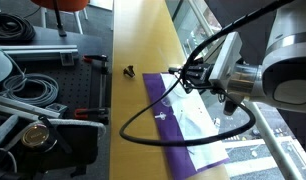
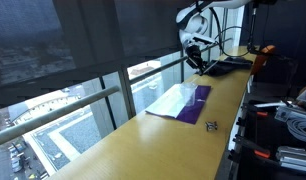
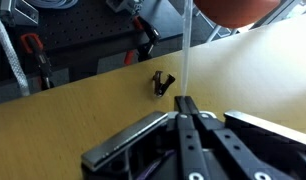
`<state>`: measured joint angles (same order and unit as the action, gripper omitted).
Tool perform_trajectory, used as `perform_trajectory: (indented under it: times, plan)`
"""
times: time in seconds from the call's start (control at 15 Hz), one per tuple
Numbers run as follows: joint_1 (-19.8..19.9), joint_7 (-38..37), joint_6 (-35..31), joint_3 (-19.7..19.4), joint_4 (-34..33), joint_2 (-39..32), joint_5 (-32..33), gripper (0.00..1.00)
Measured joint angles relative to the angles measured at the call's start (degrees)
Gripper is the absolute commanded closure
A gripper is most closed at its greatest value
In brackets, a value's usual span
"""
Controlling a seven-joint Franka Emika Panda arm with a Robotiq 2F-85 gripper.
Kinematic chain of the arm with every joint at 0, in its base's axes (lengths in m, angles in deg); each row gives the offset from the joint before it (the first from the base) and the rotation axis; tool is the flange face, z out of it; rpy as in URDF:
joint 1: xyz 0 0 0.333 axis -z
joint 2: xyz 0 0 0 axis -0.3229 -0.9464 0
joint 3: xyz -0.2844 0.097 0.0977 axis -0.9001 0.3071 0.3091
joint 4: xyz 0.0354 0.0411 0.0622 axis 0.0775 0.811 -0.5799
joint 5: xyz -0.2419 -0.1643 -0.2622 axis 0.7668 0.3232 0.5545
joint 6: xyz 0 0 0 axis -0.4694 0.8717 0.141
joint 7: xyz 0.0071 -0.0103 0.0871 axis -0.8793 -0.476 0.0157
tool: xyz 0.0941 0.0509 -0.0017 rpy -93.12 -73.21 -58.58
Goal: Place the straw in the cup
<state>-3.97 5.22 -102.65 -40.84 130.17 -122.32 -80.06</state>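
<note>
The robot next needs to lower its gripper gently over the purple cloth's far end (image 1: 171,89) and let go of the straw, since the straw is still in its fingers and has to go in the cup.
In the wrist view my gripper (image 3: 186,101) is shut on the straw (image 3: 184,50), a thin pale stick that runs straight out from the fingertips over the wooden table. In both exterior views the gripper (image 1: 189,74) (image 2: 196,63) hovers above the far end of the purple cloth (image 1: 183,128) (image 2: 189,104). The clear cup is faint but can be made out on the cloth in the exterior views. The straw is too thin to see in the exterior views.
A small black object (image 3: 162,83) (image 1: 128,70) (image 2: 211,125) lies on the wooden table (image 1: 133,110) beyond the cloth. A black cable (image 1: 143,118) loops from the arm over the cloth. Tools, clamps and hoses (image 1: 33,95) fill the space beside the table. Windows (image 2: 83,90) run along the other side.
</note>
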Motion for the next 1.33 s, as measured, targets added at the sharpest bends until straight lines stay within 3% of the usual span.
perform_trajectory:
  times: [1.33]
  plan:
    - [-0.08, -0.01, 0.0, 1.06, -5.35, -3.92, -0.03, 1.0]
